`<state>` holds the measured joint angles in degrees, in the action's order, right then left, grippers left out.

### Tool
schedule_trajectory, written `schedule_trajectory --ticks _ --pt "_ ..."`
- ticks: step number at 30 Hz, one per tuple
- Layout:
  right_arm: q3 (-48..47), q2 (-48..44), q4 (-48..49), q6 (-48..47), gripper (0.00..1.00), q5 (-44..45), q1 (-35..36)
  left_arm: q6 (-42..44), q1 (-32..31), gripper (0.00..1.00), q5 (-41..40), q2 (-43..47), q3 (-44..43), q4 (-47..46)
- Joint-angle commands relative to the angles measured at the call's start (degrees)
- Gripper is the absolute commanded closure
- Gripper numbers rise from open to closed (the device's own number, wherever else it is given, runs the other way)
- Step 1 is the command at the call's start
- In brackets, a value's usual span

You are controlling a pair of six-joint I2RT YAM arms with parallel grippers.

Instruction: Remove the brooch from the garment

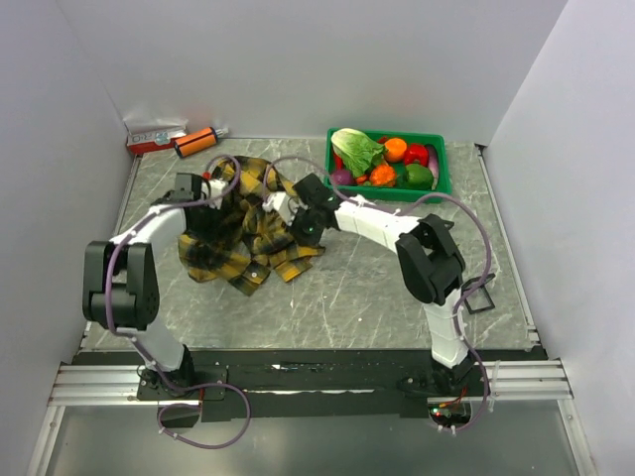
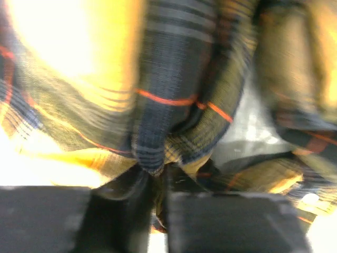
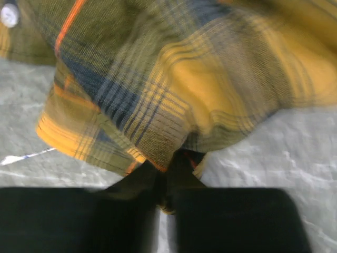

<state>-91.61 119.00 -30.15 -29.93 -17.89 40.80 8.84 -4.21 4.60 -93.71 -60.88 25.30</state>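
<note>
My right gripper rises next and moves to the right in the top view. It then lowers partway and will release the garment while still well above the tabletop to spread it out, as the garment now lies crumpled.
The yellow-and-black plaid garment (image 1: 236, 230) lies crumpled on the grey table at the middle left. My left gripper (image 1: 216, 190) is at its far left part and my right gripper (image 1: 281, 206) at its far right part. In the left wrist view the left gripper (image 2: 158, 176) is shut on a fold of the garment (image 2: 163, 105). In the right wrist view the right gripper (image 3: 167, 174) is shut on an edge of the garment (image 3: 174, 89), lifted off the table. A small white button (image 3: 9, 15) shows at the top left. The brooch is not visible in any view.
A green basket (image 1: 443, 169) of vegetables stands at the back right. An orange-and-black cylinder (image 1: 195, 142) and a red-and-white box (image 1: 154, 137) lie at the back left. White walls close in the table on three sides.
</note>
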Motion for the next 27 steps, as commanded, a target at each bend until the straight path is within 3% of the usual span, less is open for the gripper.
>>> schedule_trajectory --ticks 1,3,7,15,20,24,27 --pt "-4.8 -7.71 -1.39 2.24 1.0 2.87 -5.26 0.82 6.29 0.95 2.16 0.53 -7.75 6.16" --pt "-2.96 -13.86 -3.32 3.21 1.0 0.67 -8.17 3.18 10.96 0.99 3.56 3.26 -8.9 5.82" --pt "1.08 -23.62 -7.19 0.93 1.0 -3.28 -13.36 10.3 18.17 0.99 13.74 10.03 -13.37 7.3" --pt "5.13 -33.3 -11.42 0.83 1.0 -5.93 -14.95 22.35 18.36 0.96 19.57 9.16 -28.23 24.51" --pt "6.44 -33.05 -10.98 2.25 1.0 -6.81 -16.19 26.31 18.36 0.84 17.55 10.74 -24.03 24.89" --pt "6.36 -33.04 -12.12 2.6 1.0 -6.72 -16.98 26.67 18.36 0.85 17.81 11.36 -21.82 26.2" --pt "5.05 -34.36 -12.13 3.3 1.0 -5.32 -18.38 27.37 18.36 0.9 17.9 12.06 -25.41 29.1"
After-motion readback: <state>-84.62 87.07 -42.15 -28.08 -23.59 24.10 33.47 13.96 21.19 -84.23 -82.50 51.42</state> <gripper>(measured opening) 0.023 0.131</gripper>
